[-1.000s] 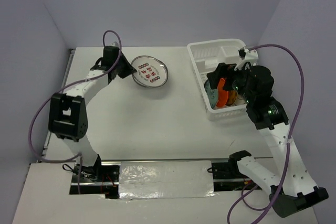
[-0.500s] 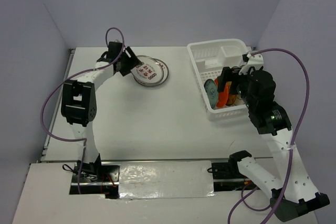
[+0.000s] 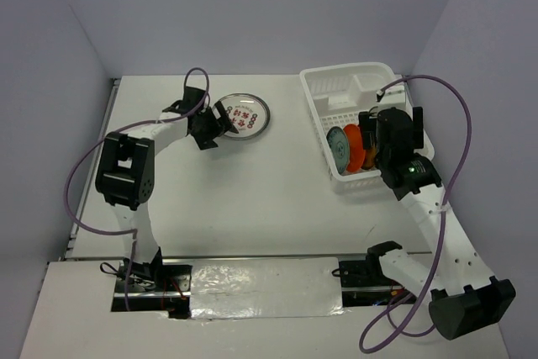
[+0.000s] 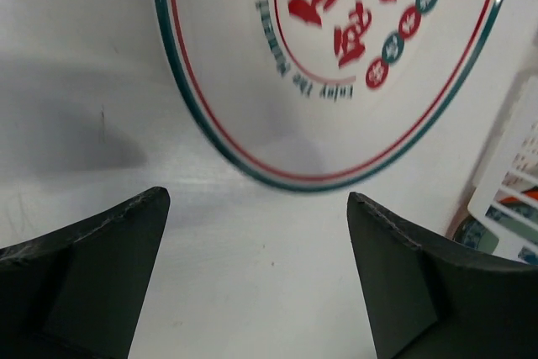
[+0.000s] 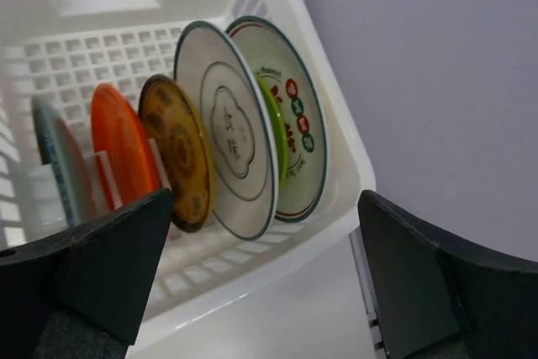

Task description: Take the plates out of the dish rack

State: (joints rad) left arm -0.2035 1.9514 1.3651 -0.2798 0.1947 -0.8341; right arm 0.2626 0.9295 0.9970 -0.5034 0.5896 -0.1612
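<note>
The near rim of the white plate [image 5: 275,176] should come between the open fingers of my right gripper as I lower it next, because this plate is taller than the golden-tan [image 5: 176,153] one beside it.
A white plate with red marks [image 3: 245,114] [image 4: 336,56] lies flat on the table at the back left. My left gripper [image 3: 215,123] [image 4: 258,199] stands open just short of its rim, with bare table between the fingers. At the right is the white dish rack [image 3: 324,90] [image 5: 353,157], with several plates standing on edge in it. In order they are teal [image 5: 57,166], orange [image 5: 122,149], golden-tan [image 5: 176,153], a white one [image 5: 227,132], yellow-green [image 5: 276,136] and a white one with red marks [image 5: 298,115]. My right gripper [image 3: 370,134] [image 5: 265,199] hangs open above them, touching none.
The rack's small end compartment [image 3: 370,86] is at its far end. Lilac walls close in the table at the back and on both sides. Purple cables [image 3: 458,124] loop off both arms. A strip of silver tape [image 3: 265,279] runs along the near edge.
My left gripper has opened and let go of the red-marked plate, which now lies flat, and has drawn back from it. The right gripper has shifted over the rack's right side.
</note>
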